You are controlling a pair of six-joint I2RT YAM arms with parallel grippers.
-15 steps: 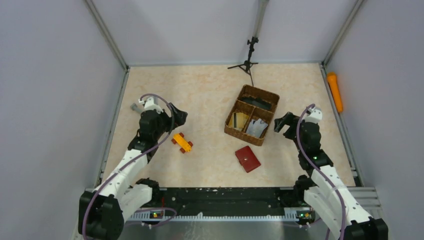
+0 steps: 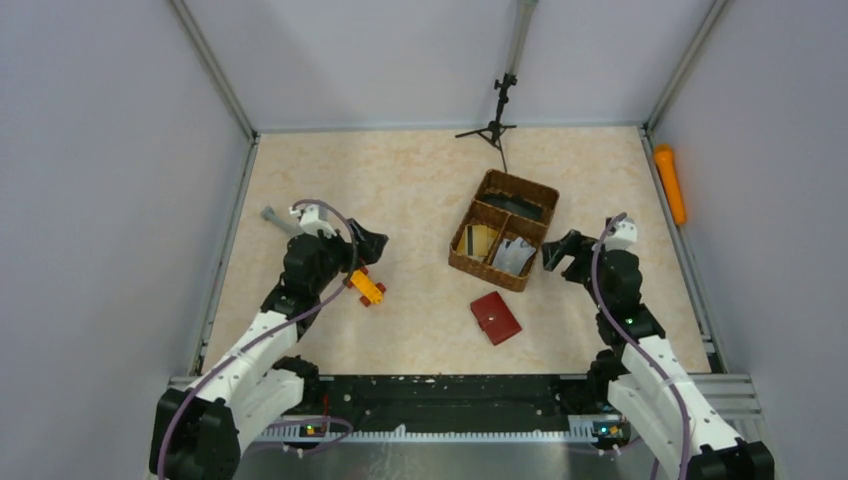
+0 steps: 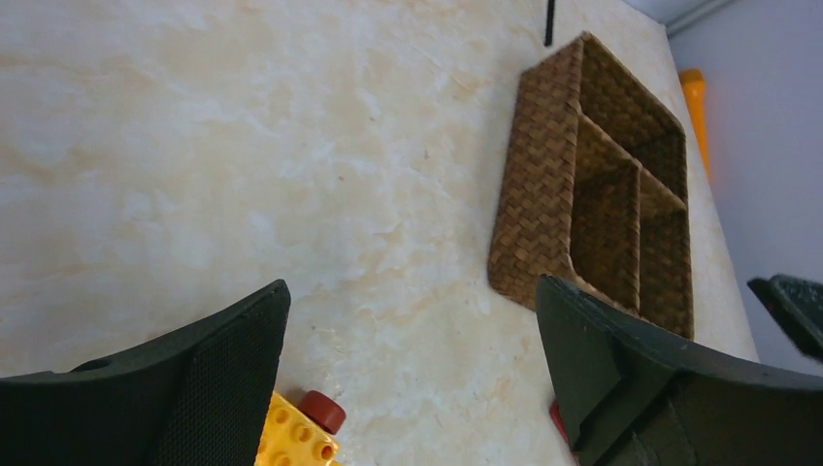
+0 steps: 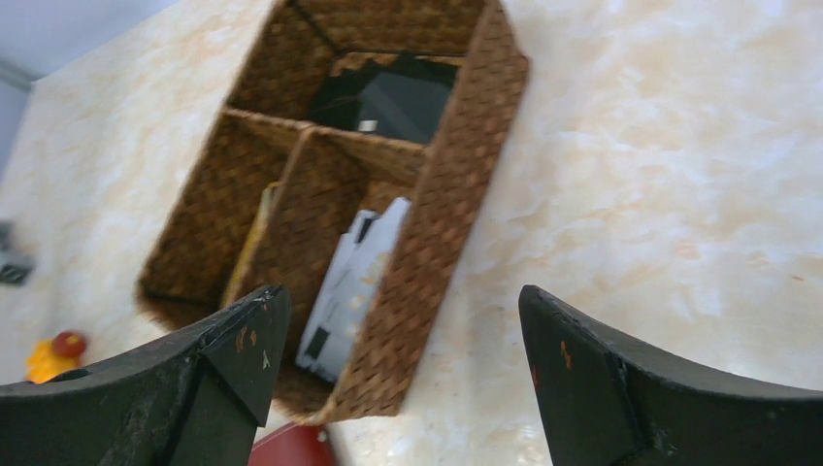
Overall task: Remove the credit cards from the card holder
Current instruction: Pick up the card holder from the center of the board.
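The robot's right gripper needs to move down and back next, onto the card holder's near short end, because the closed holder lies flat below it, nearer the robot's base.
The dark red card holder point(image 2: 496, 317) lies shut and flat on the table, in front of the wicker basket. Its edge shows at the bottom of the right wrist view point(image 4: 291, 449) and as a sliver in the left wrist view point(image 3: 557, 419). No credit card shows outside it. My left gripper point(image 2: 372, 243) is open and empty above the orange toy block point(image 2: 364, 285), far left of the holder; its jaws point(image 3: 412, 291) stand wide. My right gripper point(image 2: 562, 250) is open and empty beside the basket's right corner, above and right of the holder; its jaws point(image 4: 403, 296) stand wide.
The brown wicker divided basket point(image 2: 487, 270) stands mid-table and holds a dark item, a tan flat piece and pale grey-white flat pieces point(image 4: 354, 282); I cannot tell what they are. A small black tripod point(image 2: 497, 125) stands behind it. An orange cylinder point(image 2: 669, 183) lies outside the right rail.
My left gripper has moved right and nearer, over the toy block. My right gripper has moved a little left and nearer, closer to the basket. The card holder has not moved.
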